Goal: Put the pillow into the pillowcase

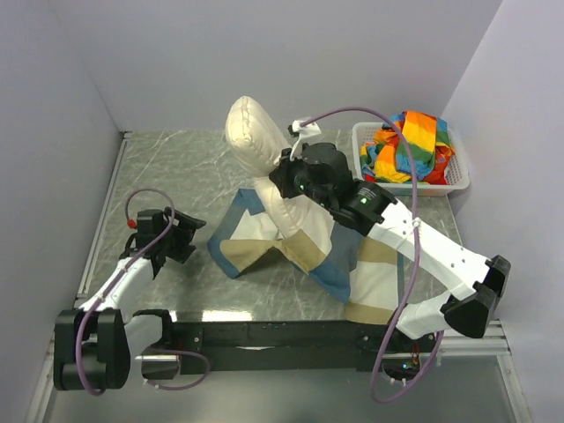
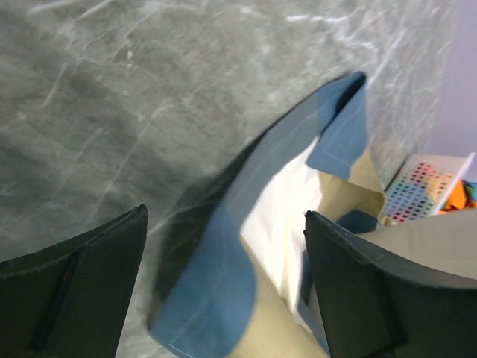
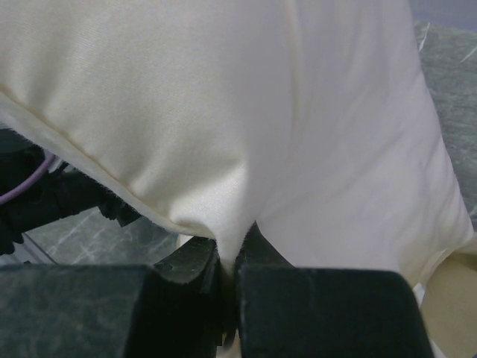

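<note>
The pillowcase's edge is already lined up between the open fingers, so I will next move my left gripper to the right in the top view, onto the pillowcase's raised blue edge [image 1: 215,245] [image 2: 223,228].
The cream-white pillow [image 1: 256,141] stands on end at the table's middle, its lower end down in the mouth of the blue, tan and off-white pillowcase [image 1: 326,256]. My right gripper [image 1: 284,179] is shut on a pinch of the pillow [image 3: 246,134] along its side, which fills the right wrist view. My left gripper [image 1: 196,236] is open and empty, just left of the pillowcase's near-left corner. In the left wrist view the pillowcase [image 2: 246,268] lies between the open fingers [image 2: 82,283], its blue edge raised off the table.
A white basket [image 1: 458,173] holding a rainbow-striped cloth [image 1: 410,145] stands at the back right, also visible in the left wrist view [image 2: 417,190]. Grey walls close the marble table [image 1: 167,167] at left, back and right.
</note>
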### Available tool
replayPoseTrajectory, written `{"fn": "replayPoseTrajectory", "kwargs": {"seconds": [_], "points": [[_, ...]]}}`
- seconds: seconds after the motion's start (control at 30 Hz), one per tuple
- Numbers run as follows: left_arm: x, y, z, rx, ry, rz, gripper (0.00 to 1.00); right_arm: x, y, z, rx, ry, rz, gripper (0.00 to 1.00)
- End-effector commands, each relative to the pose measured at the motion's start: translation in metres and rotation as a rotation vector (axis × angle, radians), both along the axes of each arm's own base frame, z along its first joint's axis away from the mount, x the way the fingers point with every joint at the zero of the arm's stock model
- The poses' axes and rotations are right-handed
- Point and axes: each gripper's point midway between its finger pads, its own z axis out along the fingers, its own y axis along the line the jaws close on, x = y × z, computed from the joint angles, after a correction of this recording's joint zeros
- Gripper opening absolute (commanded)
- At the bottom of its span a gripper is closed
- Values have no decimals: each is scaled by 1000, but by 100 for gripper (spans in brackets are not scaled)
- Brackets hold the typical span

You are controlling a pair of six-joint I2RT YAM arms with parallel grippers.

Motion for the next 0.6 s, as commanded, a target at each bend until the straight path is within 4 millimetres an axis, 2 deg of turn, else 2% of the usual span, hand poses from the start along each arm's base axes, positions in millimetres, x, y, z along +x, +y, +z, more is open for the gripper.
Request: {"fn": "replayPoseTrajectory", "kwargs": {"seconds": [0.0, 0.07, 0.1, 0.23, 0.3, 0.37, 0.4, 0.43, 0.47, 0.5, 0.53, 0.57], "points": [[7, -18, -16, -12, -20, -95, 91, -9, -13, 75, 192, -133, -11, 0], [11, -33, -17, -25, -43, -153, 90, -11, -15, 78, 196, -134, -11, 0], [10, -39, -25, -40, -37, -175, 90, -12, -16, 78, 196, -136, -9, 0], [17, -63, -22, -85, -86, -238, 90, -14, -21, 78, 200, -137, -16, 0], [26, -69, -10, -110, -150, -242, 89, -14, -22, 78, 199, -136, -17, 0], [33, -76, 4, -134, -200, -265, 81, -14, -23, 78, 198, -137, -22, 0], [38, -82, 16, -151, -228, -298, 73, -13, -24, 78, 197, -138, -24, 0], [41, -84, 24, -155, -245, -313, 45, -12, -25, 81, 195, -144, -29, 0], [45, -86, 34, -153, -267, -321, 34, -10, -25, 84, 192, -150, -33, 0], [53, -86, 57, -127, -307, -339, 23, -8, -27, 87, 190, -160, -40, 0], [62, -81, 72, -95, -333, -327, 1, -5, -28, 96, 182, -180, -47, 0], [67, -77, 90, -64, -355, -320, 1, -3, -29, 100, 177, -192, -49, 0]]}}
